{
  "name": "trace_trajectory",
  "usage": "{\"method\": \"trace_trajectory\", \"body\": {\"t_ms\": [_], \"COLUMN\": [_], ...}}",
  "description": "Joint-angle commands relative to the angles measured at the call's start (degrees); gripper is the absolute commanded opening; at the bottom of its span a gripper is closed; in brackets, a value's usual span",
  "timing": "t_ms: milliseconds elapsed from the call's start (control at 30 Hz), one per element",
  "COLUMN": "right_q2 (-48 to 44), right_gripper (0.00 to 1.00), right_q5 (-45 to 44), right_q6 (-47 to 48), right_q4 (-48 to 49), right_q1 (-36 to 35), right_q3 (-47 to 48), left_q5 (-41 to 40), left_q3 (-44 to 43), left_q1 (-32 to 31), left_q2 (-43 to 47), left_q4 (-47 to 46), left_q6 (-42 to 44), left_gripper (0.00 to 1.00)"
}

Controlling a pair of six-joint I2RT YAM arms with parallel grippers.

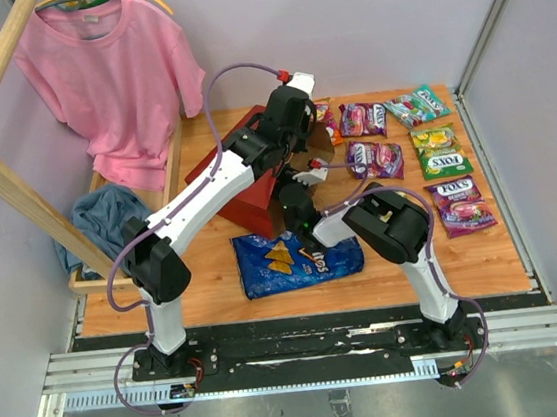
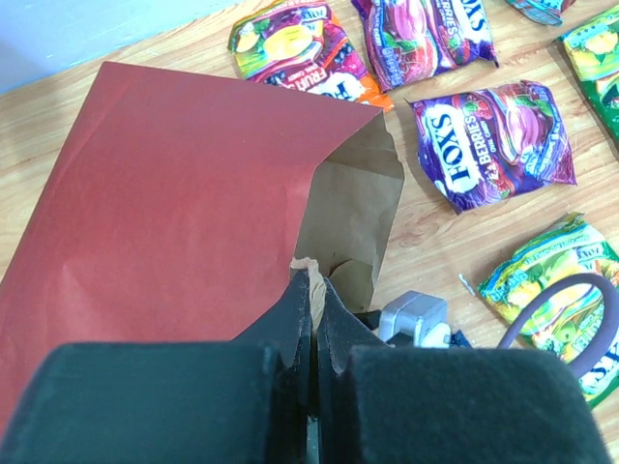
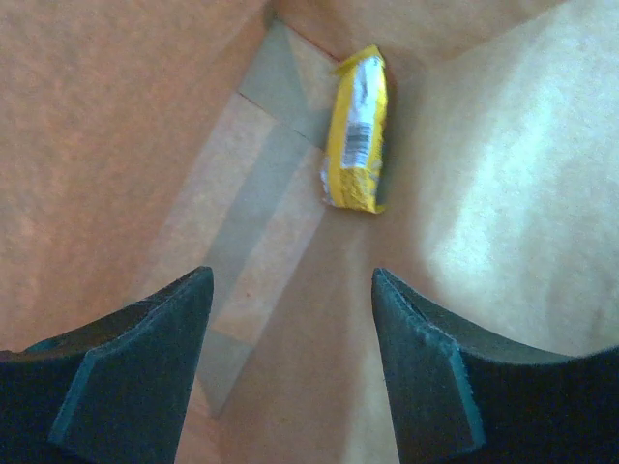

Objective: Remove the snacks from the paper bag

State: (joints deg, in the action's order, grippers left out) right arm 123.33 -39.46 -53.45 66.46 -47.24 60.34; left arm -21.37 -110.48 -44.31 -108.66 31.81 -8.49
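I will push my right gripper deeper into the bag, because the yellow snack packet lies beyond its open fingers. It will then go around both sides of the packet's near half and close.
The dark red paper bag lies on its side, mouth toward the right. My left gripper is shut on the torn brown edge of the bag's mouth, holding it up. My right gripper is inside the bag, open, with nothing between its fingers. A small yellow candy bar lies ahead of it on the brown paper, in the bag's far corner. Outside the bag, the blue Doritos bag lies in front of it. Several Fox's packets are spread on the table to the right.
A pink T-shirt hangs on a wooden rack at the back left, with a blue-grey cloth below it. Grey walls close the table at the back and right. The right arm's elbow sits beside the Doritos bag.
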Motion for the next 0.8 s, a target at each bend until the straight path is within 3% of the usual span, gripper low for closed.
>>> {"method": "trace_trajectory", "body": {"t_ms": [0, 200, 400, 667, 767], "right_q2": [1.16, 5.18, 6.96, 13.98, 15.38], "right_gripper": [0.68, 0.68, 0.69, 0.69, 0.68], "right_q5": [-2.52, -1.85, -1.62, 8.77, 11.31], "right_q6": [0.03, -6.14, -11.35, -16.00, -14.86], "right_q4": [1.61, -6.32, -9.70, -3.23, -5.88], "right_q1": [0.37, 2.88, 4.72, 7.87, 8.28], "right_q3": [4.69, 11.94, 12.29, 15.59, 19.41], "left_q5": [-0.55, -0.67, -1.01, -0.44, 1.21], "left_q3": [-1.47, -0.45, -0.48, -0.05, 0.38], "left_q1": [0.11, 0.11, 0.41, 0.46, 0.46], "left_q2": [0.51, 2.11, 2.49, 4.45, 5.48], "left_q4": [-0.85, -1.05, -0.96, -0.98, -1.14], "left_q6": [-0.67, -0.18, 0.41, 0.42, 0.07], "left_gripper": [0.01, 0.00, 0.01, 0.00, 0.01]}}
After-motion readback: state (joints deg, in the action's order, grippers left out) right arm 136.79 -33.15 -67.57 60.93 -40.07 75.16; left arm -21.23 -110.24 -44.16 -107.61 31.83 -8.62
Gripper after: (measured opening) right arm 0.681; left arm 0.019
